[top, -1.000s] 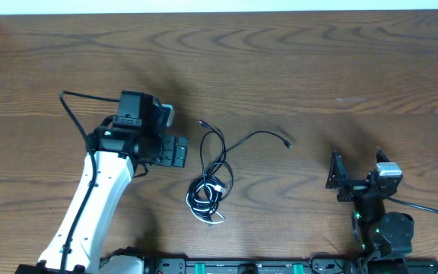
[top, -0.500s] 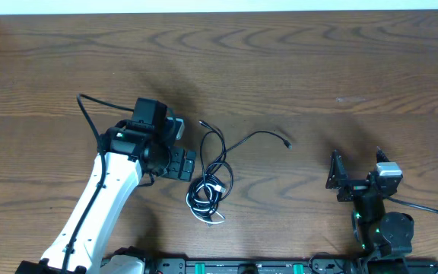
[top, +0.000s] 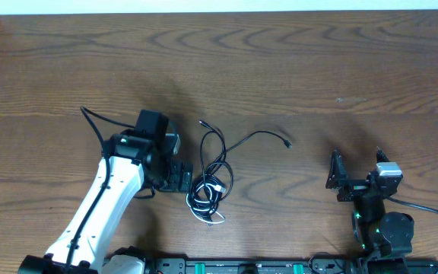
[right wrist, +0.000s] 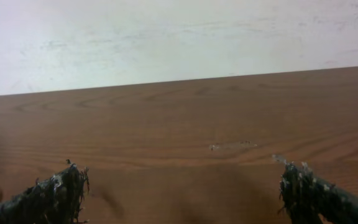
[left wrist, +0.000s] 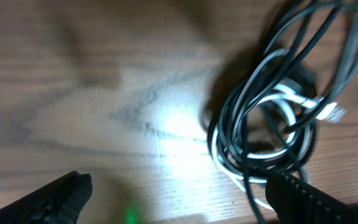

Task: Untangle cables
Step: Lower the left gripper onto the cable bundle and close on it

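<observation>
Next, my left gripper lowers and shifts toward the coil [left wrist: 272, 130], onto the bundled black and white pieces of cable at the coil's edge. Only one finger overlaps the coil.
The cables [top: 208, 192] lie near the middle front of the table as a tangled coil of thin black cords with one white cord in it. One black loop [top: 216, 144] runs back from the coil, and a black strand ends in a small plug [top: 287, 143]. My left gripper [top: 181, 176] hovers just left of the coil. In the left wrist view the coil [left wrist: 272, 130] fills the right side. My left gripper [left wrist: 179, 199] is open, and its right finger [left wrist: 303, 198] overlaps the coil's edge. My right gripper [top: 356, 167] stands open and empty at the front right, far from the cables.
The right wrist view shows bare wood between the fingers of my right gripper [right wrist: 182, 186] and a pale wall beyond the table's far edge [right wrist: 179, 81]. A black rail [top: 242, 266] runs along the front edge.
My left gripper has moved right and toward the front, closing in on the left side of the coil. The cables and the right arm have not moved.
</observation>
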`<state>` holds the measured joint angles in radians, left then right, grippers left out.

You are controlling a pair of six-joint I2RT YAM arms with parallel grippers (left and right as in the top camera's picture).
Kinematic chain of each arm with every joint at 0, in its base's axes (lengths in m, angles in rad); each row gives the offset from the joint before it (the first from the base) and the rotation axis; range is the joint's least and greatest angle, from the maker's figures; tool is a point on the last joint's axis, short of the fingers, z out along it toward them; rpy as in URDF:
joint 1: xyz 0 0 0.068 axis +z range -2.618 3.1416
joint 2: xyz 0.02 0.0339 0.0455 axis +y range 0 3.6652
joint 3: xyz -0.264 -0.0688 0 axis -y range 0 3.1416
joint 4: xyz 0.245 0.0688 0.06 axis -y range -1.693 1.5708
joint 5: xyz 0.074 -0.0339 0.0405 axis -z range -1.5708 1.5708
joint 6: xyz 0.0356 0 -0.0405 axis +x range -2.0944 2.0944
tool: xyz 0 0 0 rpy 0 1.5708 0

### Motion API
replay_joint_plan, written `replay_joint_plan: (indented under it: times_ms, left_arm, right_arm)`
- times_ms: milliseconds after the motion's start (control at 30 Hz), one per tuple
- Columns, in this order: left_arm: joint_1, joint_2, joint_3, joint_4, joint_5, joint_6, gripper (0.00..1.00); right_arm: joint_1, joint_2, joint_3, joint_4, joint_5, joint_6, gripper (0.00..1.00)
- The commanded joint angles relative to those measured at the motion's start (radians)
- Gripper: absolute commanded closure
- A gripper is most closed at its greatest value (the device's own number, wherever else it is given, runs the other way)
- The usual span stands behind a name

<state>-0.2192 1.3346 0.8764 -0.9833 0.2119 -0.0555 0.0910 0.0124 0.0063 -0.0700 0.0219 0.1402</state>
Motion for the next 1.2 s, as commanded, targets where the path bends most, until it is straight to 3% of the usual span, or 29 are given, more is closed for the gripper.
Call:
replay_joint_plan:
  times_ms: [0,167,800,1167]
  left_arm:
    - [-0.002,0.01,-0.05,0.033,0.02,-0.01,0.09]
    - [-0.003,0.01,-0.074,0.077,0.073,-0.006,0.18]
    - [-0.141,0.012,-0.094,0.13,0.068,-0.034,0.18]
    - [-0.147,0.012,-0.15,0.155,0.064,-0.058,0.18]
  right_arm:
    - [0.002,-0.007,-0.001,-0.004,0.009,-0.014,0.01]
    - [0.002,-0.007,-0.001,-0.004,0.009,-0.014,0.01]
    - [0.002,-0.006,-0.001,-0.004,0.009,-0.014,0.01]
    - [0.002,-0.006,-0.001,-0.004,0.009,-0.014,0.01]
